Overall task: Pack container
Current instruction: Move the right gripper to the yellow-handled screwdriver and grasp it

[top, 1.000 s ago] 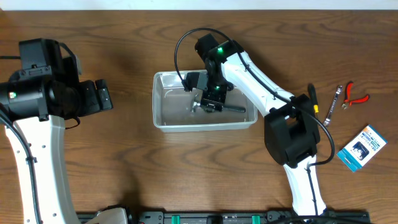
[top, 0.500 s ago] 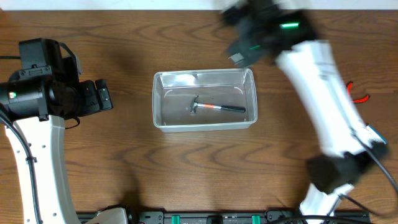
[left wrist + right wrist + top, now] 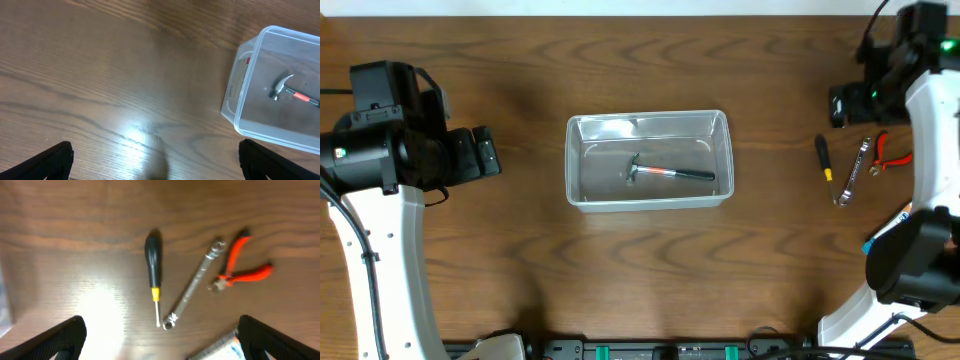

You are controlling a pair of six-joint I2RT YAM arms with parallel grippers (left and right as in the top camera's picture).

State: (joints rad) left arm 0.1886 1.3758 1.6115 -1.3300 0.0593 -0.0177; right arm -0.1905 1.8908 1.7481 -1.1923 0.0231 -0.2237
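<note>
Next, my right gripper comes down around the screwdriver's black handle, fingers spread, since the handle lies with a gap to the wrench (image 3: 195,282).
The clear plastic container (image 3: 649,118) stands mid-table with a small hammer (image 3: 665,172) lying inside it. It also shows at the right of the left wrist view (image 3: 239,95), with the hammer (image 3: 292,93) in it. My right gripper (image 3: 850,102) is open and empty, up above a black-handled screwdriver (image 3: 154,260), a silver wrench (image 3: 195,282) and red pliers (image 3: 240,264); its fingers (image 3: 162,337) are spread wide. My left gripper (image 3: 485,152) is open and empty, left of the container, over bare wood (image 3: 155,161).
In the overhead view the screwdriver (image 3: 824,158), wrench (image 3: 853,172) and pliers (image 3: 892,152) lie at the right of the table. A blue-and-white packet (image 3: 910,210) is partly hidden behind my right arm. The table is dark wood.
My right gripper left the hammer lying in the container, rose and swung far right to above the loose tools. The left arm has not moved.
</note>
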